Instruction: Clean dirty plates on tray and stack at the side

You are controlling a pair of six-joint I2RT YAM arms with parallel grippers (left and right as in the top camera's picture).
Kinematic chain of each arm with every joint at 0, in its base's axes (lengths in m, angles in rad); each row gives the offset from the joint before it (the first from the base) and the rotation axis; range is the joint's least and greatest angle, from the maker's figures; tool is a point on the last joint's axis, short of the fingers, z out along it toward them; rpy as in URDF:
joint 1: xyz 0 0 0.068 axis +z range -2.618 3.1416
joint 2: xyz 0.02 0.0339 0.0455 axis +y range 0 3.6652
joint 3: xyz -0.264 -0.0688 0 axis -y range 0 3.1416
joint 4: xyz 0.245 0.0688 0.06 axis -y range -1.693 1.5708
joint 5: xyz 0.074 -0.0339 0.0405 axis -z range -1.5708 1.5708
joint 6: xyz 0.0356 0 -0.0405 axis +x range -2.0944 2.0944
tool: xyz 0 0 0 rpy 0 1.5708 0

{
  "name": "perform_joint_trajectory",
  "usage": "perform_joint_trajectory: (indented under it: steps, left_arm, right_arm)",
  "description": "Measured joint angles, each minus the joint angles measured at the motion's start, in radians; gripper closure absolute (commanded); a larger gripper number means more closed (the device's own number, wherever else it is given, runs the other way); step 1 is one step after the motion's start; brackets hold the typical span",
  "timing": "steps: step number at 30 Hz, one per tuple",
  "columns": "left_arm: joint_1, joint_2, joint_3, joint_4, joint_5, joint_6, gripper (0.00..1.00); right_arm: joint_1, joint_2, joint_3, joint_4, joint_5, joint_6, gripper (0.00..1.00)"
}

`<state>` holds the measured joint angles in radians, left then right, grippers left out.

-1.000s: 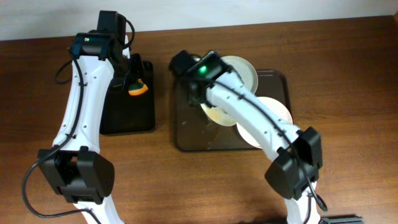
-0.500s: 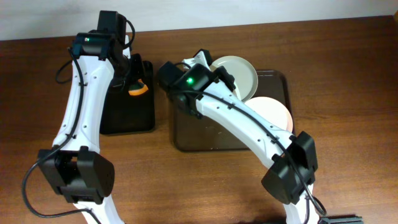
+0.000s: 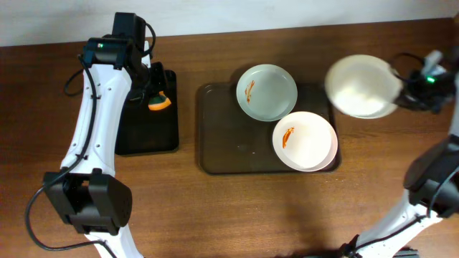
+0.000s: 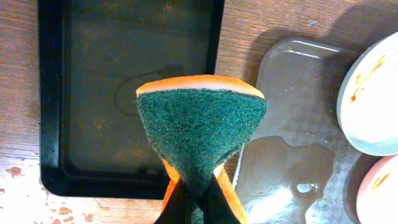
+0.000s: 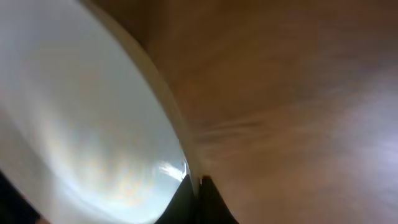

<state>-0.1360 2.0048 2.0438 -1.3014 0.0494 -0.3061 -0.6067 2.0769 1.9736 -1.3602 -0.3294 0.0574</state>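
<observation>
My right gripper lowers the smear-free plate onto the bare wooden table beside the dark tray next. It then releases the plate's rim, as that open wood lies below.
The dark tray (image 3: 222, 136) holds two white plates with orange-red smears: one (image 3: 267, 92) at its back edge, one (image 3: 305, 140) at its front right. My right gripper (image 3: 404, 91) is shut on the rim of a third white plate (image 3: 362, 86), held in the air right of the tray; it fills the left of the right wrist view (image 5: 81, 124) with no smear showing. My left gripper (image 3: 152, 92) is shut on a green and orange sponge (image 4: 200, 127) above the black tray (image 4: 81, 93). The dark tray's wet corner (image 4: 292, 124) shows in the left wrist view.
The narrow black tray (image 3: 147, 125) lies left of the dark tray. Bare wooden table (image 3: 387, 179) spreads right of and in front of the trays. My right arm's base (image 3: 434, 190) stands at the front edge, right of centre.
My right arm has swung from over the tray's left side far to the right, carrying one plate off the tray. The left arm has not moved.
</observation>
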Motion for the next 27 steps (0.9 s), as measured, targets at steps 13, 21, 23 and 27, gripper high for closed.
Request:
perform_joint_trajectory:
  steps: [13,21,23,27]
  left_arm:
    - [0.0,0.0,0.0,0.005,0.0,0.0,1.0]
    - [-0.068,0.026,0.0,0.012,0.0,0.004,1.0]
    - [-0.08,0.046,0.0,0.011,0.0,0.006,1.0]
    - [-0.081,0.047,0.0,-0.018,0.015,0.012,1.0]
  right_arm:
    - [-0.117,0.001,-0.451,0.506,0.232,0.275,0.27]
    - [-0.083,-0.333,-0.445,0.359,-0.057,0.169,0.01]
    - [-0.079,-0.492,-0.433,0.244,-0.058,0.17,0.01]
    - [0.02,-0.552,-0.433,0.087,-0.089,0.071,0.02]
